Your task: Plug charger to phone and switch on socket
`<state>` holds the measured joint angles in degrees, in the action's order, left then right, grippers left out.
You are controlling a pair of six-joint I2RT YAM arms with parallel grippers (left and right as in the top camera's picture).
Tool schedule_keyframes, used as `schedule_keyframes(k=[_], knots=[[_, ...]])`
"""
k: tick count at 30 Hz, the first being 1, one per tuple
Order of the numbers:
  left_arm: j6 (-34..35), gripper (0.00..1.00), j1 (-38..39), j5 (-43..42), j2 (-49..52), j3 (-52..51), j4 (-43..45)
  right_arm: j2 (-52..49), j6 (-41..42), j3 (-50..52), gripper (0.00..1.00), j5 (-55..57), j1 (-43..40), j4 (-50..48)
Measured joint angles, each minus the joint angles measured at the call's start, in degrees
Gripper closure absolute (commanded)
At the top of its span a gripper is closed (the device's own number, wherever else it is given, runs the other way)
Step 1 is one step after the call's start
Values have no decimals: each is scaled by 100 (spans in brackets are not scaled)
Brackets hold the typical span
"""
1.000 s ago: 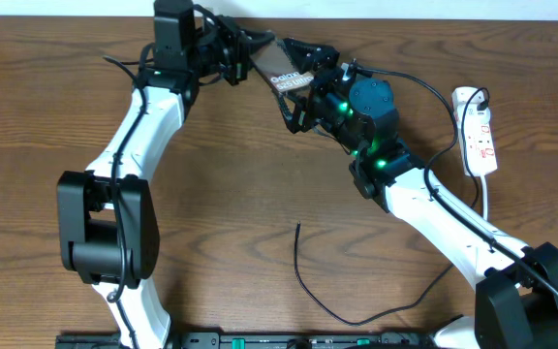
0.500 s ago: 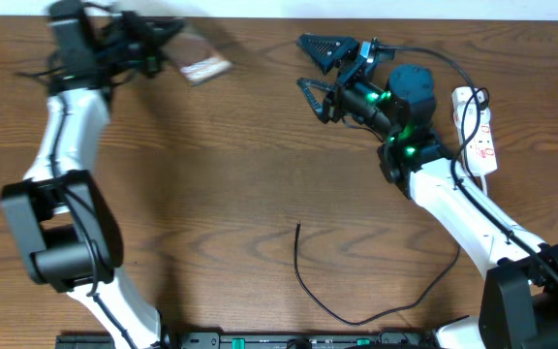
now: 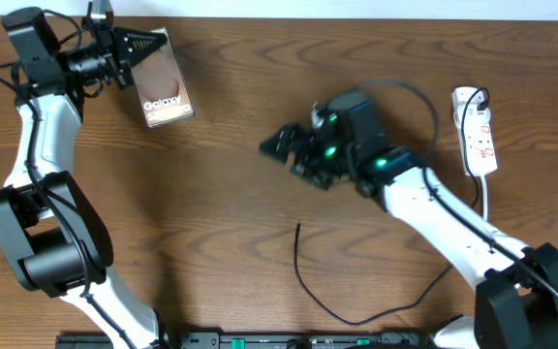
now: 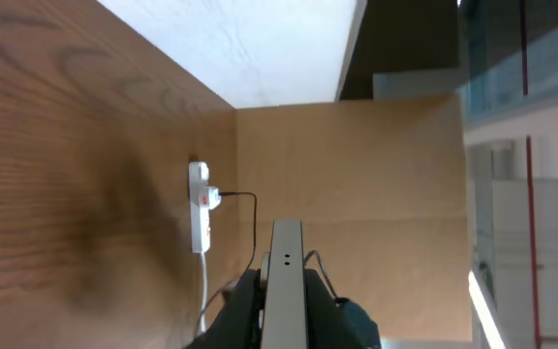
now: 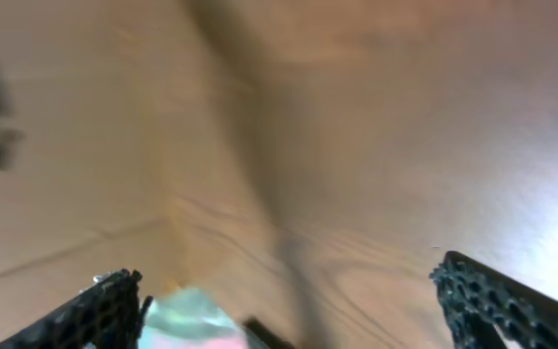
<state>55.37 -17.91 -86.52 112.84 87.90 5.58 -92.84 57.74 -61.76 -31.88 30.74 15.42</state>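
I will next move my open right gripper back and down onto the small black plug tip [image 3: 297, 229], tilting its fingers toward the tabletop, because the cable [image 3: 303, 281] lies flat there.
The phone [image 3: 166, 90], dark with a brownish screen and white "Galaxy" text, is at the far left of the table, held by its top edge in my left gripper [image 3: 143, 44]. In the left wrist view the phone [image 4: 284, 291] shows edge-on between the shut fingers. My right gripper [image 3: 289, 150] is open and empty over the middle of the table, its fingers wide apart in the blurred right wrist view [image 5: 289, 310]. The charger cable [image 3: 303, 281] lies loose at the front, its tip [image 3: 298, 226] pointing away. The white socket [image 3: 478, 131] lies at the right edge.
A white cord [image 3: 482, 199] runs from the socket toward the front. The socket also shows far off in the left wrist view [image 4: 200, 208]. Black base hardware [image 3: 260, 339] lines the front edge. A white wall borders the table's far edge.
My left gripper carried the phone from the top middle to the far left. My right gripper let go of the phone and swung down toward the middle of the table.
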Motion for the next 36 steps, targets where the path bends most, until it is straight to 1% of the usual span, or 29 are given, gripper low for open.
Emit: schedule_keyframes(k=[2,6,7,8,11,15,21,25,31,36], knots=[[-118,93,-2,-52,0,0,-9,0,-179,-2,11,227,221,330],[-282,93,-2,-87,0,0,-9,0,-372,-4,18,807,590,1049],[-308,92,-4,-85,0,0,-11,0,-402,-2,22,1019,684,1272],[-334,93,-2,-92,0,0,-13,0,-402,-2,25,1237,785,1473],[-402,93,-2,-116,0,0,-17,0,-293,0,25,1825,1047,1856],[-439,93,-2,-149,0,0,-17,0,-131,0,23,2459,1412,1974],[-444,93,-2,-168,0,0,-26,-11,175,0,23,2981,1917,2162],[-444,93,-2,-170,0,0,-26,-197,328,-2,25,3088,2116,2170],[-444,93,-2,-170,0,0,-26,-717,398,-2,27,3101,2131,2201],[-444,93,-2,-170,0,0,-26,-828,437,0,29,3097,2131,2205]])
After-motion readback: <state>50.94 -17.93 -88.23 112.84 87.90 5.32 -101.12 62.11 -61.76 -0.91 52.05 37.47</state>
